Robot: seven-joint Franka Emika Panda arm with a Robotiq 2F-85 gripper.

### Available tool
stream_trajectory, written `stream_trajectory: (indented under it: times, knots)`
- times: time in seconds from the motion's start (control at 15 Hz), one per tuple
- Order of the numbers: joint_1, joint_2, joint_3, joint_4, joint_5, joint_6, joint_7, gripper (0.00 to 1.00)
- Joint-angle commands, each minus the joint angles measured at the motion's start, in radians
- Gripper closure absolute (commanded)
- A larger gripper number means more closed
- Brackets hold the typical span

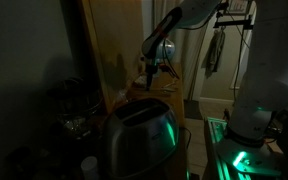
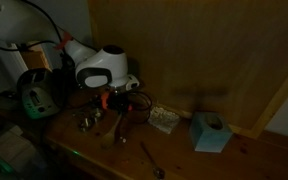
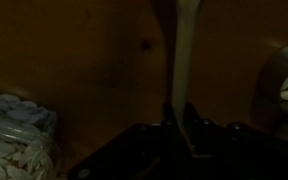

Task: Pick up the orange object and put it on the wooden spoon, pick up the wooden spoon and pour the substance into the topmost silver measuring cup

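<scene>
The tabletop is close below the robot's gripper, so the gripper will next lower the pale handle onto the wooden table and let go of the spoon there.
The scene is very dark. In the wrist view my gripper (image 3: 180, 118) is shut on the pale handle of the wooden spoon (image 3: 187, 50), which reaches away over the wooden table. The spoon's bowl is out of the frame. A silver measuring cup (image 3: 284, 85) sits at the right edge of that view. In an exterior view the gripper (image 2: 119, 100) hangs low over the table, with silver measuring cups (image 2: 92, 122) just beside it. The gripper also shows in an exterior view (image 1: 152, 68). I cannot make out the orange object for certain.
A container of pale seeds (image 3: 6, 140) stands at the left of the wrist view and shows in an exterior view (image 2: 164, 118). A metal spoon (image 2: 152, 158) lies near the table's front edge, beside a blue tissue box (image 2: 211, 132). A toaster (image 1: 139, 135) fills the foreground. A wooden panel (image 2: 214, 50) backs the table.
</scene>
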Motion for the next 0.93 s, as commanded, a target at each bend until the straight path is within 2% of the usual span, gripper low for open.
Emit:
stream_trajectory:
  times: [0.0,0.53,0.6,0.67,0.87]
  knots:
    - [-0.023,0.017,0.012,0.000,0.019,0.053,0.081,0.96]
    - [-0.038,0.068,0.039,0.005,0.027,0.047,0.141,0.95]
    - [-0.037,0.071,0.040,0.006,0.016,0.044,0.151,0.60]
    - [-0.038,0.072,0.042,0.006,0.013,0.044,0.154,0.60]
    - [-0.034,0.065,0.045,0.005,-0.001,0.044,0.172,0.39]
